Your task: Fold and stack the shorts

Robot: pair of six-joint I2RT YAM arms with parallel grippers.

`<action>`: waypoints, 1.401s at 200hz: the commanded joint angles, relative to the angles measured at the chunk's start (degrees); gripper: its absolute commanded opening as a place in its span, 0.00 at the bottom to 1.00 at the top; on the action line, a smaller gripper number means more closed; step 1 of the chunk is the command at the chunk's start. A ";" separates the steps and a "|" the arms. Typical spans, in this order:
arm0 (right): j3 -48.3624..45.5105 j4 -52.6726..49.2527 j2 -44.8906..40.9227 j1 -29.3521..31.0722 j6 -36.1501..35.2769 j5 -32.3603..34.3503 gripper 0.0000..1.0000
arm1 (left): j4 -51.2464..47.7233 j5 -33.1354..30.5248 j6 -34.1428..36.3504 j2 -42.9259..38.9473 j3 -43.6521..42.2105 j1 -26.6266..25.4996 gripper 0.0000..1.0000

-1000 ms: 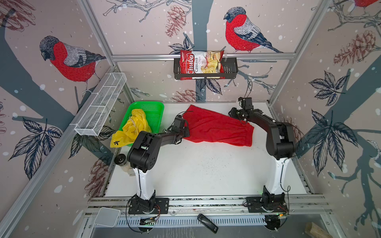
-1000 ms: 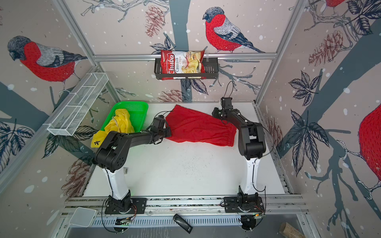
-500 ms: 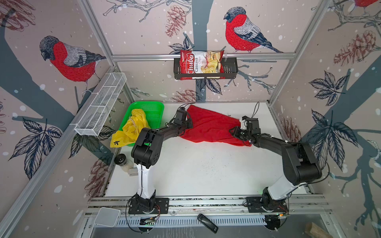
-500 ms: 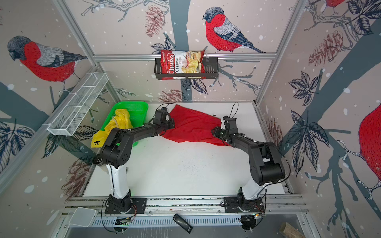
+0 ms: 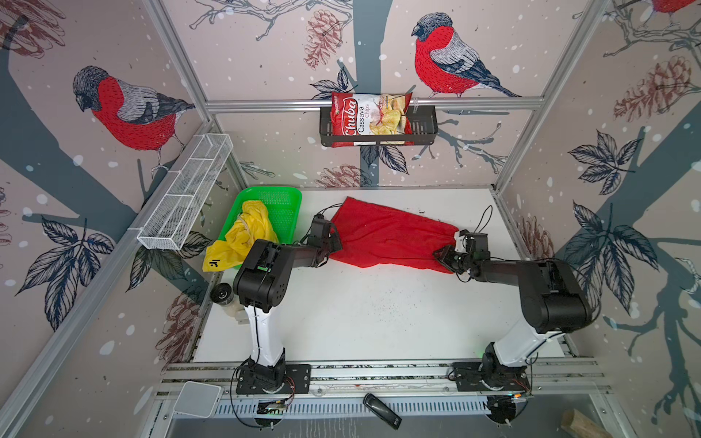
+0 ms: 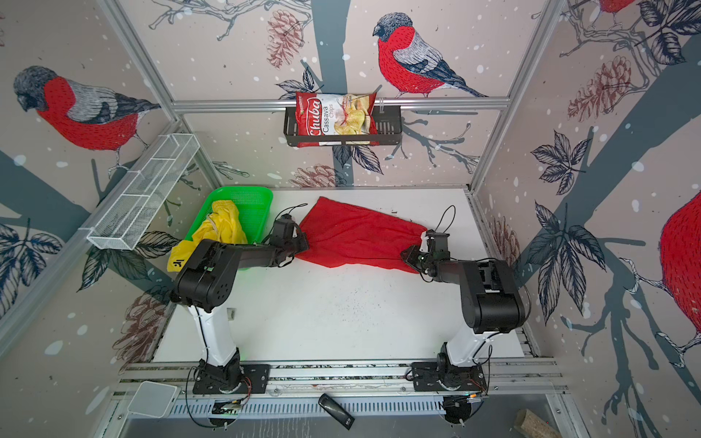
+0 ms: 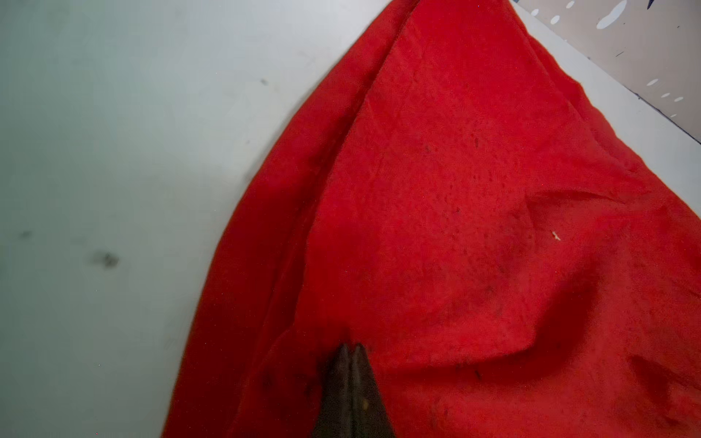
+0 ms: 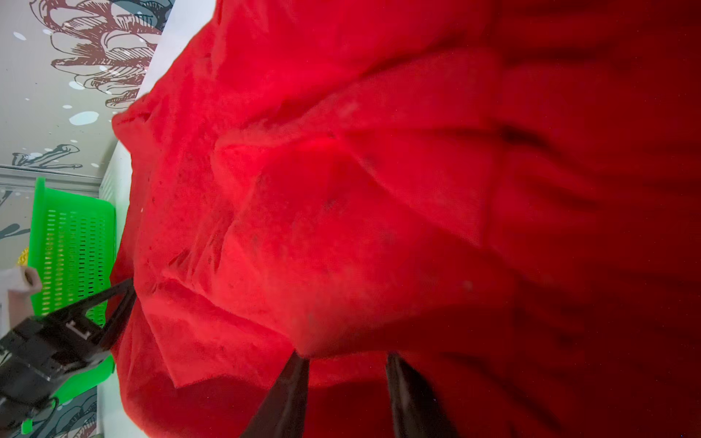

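Observation:
The shorts still have folds in them, so my left gripper will slide its closed fingers over the red cloth outward toward the table's far corner by the basket and open there.
The red shorts (image 5: 387, 239) (image 6: 356, 239) lie spread across the back of the white table (image 5: 360, 314). My left gripper (image 5: 334, 244) (image 6: 303, 242) is at their left edge. Its fingers are shut together, pinching the red cloth (image 7: 455, 189) at the tips (image 7: 351, 347), and it also shows in the right wrist view (image 8: 127, 292). My right gripper (image 5: 442, 256) (image 6: 409, 252) is at the near right corner, low over the table. Its jaws (image 8: 347, 364) stand apart with a fold of red cloth (image 8: 341, 189) around them. The yellow shorts (image 5: 246, 235) (image 6: 222, 229) hang crumpled over the green basket (image 5: 280, 197).
The green basket (image 6: 250, 191) (image 8: 72, 242) stands at the back left, right behind the left arm. A white wire shelf (image 5: 186, 193) juts from the left wall. A chips bag (image 5: 371, 119) sits in a black wall rack. A small dark-lidded jar (image 5: 222, 294) stands by the left table edge.
The right arm swung from the shorts' far right edge down to their near right corner. The left gripper closed on the cloth at the left edge and grips it, and the cloth shifted slightly.

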 commanded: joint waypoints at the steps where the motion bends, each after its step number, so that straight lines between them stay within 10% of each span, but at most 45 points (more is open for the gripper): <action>1: -2.20 -9.03 -1.68 1.09 -1.32 2.57 0.38 | -7.94 -1.91 -3.38 -3.55 -6.76 0.12 0.00; 45: -3.71 -19.10 -11.23 7.86 -3.87 5.47 0.38 | -9.31 -1.59 -6.56 -20.12 -19.94 -1.45 0.00; 93: 4.76 -25.25 -19.99 8.45 -5.68 3.83 0.41 | -14.45 -0.72 -1.96 -28.97 -13.08 -3.31 0.15; 160: 17.16 -17.47 -3.99 14.09 -4.25 0.51 0.39 | -10.38 6.35 5.68 -6.87 12.11 -3.31 0.11; 280: 2.46 -14.68 2.12 12.17 -5.26 -0.50 0.39 | -14.32 4.71 5.75 21.76 35.22 2.06 0.06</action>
